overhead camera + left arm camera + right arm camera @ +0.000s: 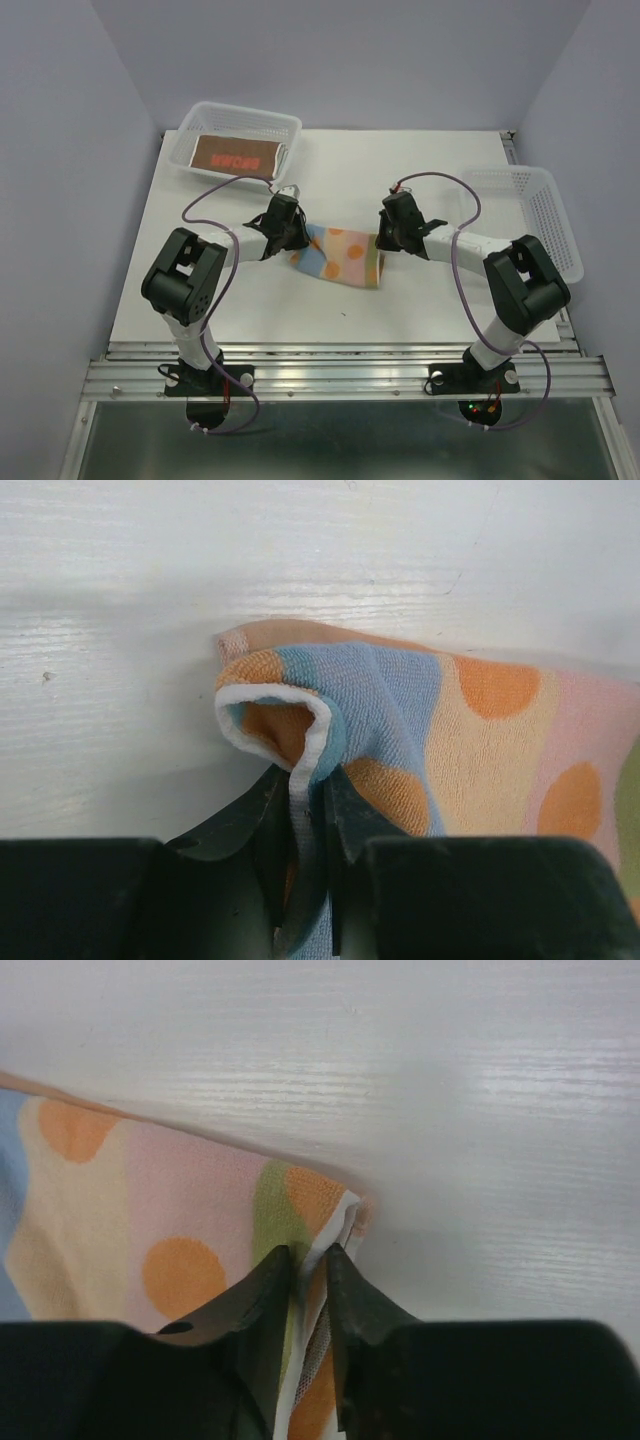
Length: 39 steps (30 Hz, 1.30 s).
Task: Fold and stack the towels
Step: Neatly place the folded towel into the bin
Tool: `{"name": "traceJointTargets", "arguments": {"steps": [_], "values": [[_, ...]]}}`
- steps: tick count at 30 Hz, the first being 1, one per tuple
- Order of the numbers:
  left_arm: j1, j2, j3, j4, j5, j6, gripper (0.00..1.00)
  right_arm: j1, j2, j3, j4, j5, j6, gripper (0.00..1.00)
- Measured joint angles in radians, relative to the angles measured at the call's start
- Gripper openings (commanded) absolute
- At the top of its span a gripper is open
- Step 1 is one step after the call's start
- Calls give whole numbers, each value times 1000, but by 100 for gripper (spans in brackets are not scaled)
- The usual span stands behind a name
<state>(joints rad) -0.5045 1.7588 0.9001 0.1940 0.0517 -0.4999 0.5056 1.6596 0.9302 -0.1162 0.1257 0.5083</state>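
Next, my left gripper lifts outward and releases the pastel towel (340, 256) over the brown-red towel (238, 156), which lies outward of it, left in the top view.
A pastel towel (340, 256) with orange dots on blue, cream and pink bands lies on the white table between the two arms. My left gripper (284, 232) is shut on the towel's left edge, with the white-hemmed fold (300, 740) pinched between its black fingers (350, 815). At the towel's right corner (325, 1215) my right gripper (386, 236) is shut, its fingers (350, 1290) clamping the layered hem. A brown-red towel (238, 156) with lettering lies folded in the back-left basket (240, 118).
A second white mesh basket (548, 205) stands at the right edge of the table. Purple cables (205, 200) loop from both arms over the table. The table's near edge meets a metal rail (340, 370).
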Motion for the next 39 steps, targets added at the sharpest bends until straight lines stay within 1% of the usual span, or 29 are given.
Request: {"name": "traceJointTargets", "arguments": {"steps": [2,3,11,13,14,15,16,17,18,20,21,22,23,25,29,33,37,39], "values": [[0,-3,-4,0,-1,0,17,0,0,0,-3,18,16,9],[0,-4,-5,0,-1,0,16,0,0,0,-10,36,25,3],[0,-15,-18,1,0,0,10,0,-1,0,-40,135,72,1],[0,-23,-27,1,0,0,7,0,0,2,-47,156,76,5],[0,-29,-35,1,0,0,3,0,0,8,-60,165,78,9],[-1,-33,-39,1,0,0,0,0,0,11,-62,169,79,23],[-3,-35,-42,1,1,1,0,0,0,16,-63,169,78,31],[-5,-36,-42,0,0,2,0,0,0,21,-61,167,69,36],[-5,-36,-42,0,1,4,0,0,0,23,-56,160,66,48],[-5,-36,-42,0,8,9,0,0,-2,23,-55,136,46,54],[-5,-36,-41,0,11,11,0,0,-5,23,-56,126,41,69],[-4,-36,-40,0,12,13,0,0,-11,23,-57,115,35,79],[-5,-36,-39,-3,12,20,0,0,-29,23,-58,103,28,100],[-9,-36,-30,-19,-2,33,0,0,-64,23,-63,95,24,100],[-63,-35,41,-119,-112,100,0,0,-246,6,-51,99,23,100],[-122,-10,195,-235,-240,169,0,0,-450,-55,-50,131,47,100],[-146,24,352,-320,-366,238,0,0,-628,-154,-56,190,79,100],[-143,84,495,-386,-446,277,0,0,-708,-200,-60,217,89,100]]}}
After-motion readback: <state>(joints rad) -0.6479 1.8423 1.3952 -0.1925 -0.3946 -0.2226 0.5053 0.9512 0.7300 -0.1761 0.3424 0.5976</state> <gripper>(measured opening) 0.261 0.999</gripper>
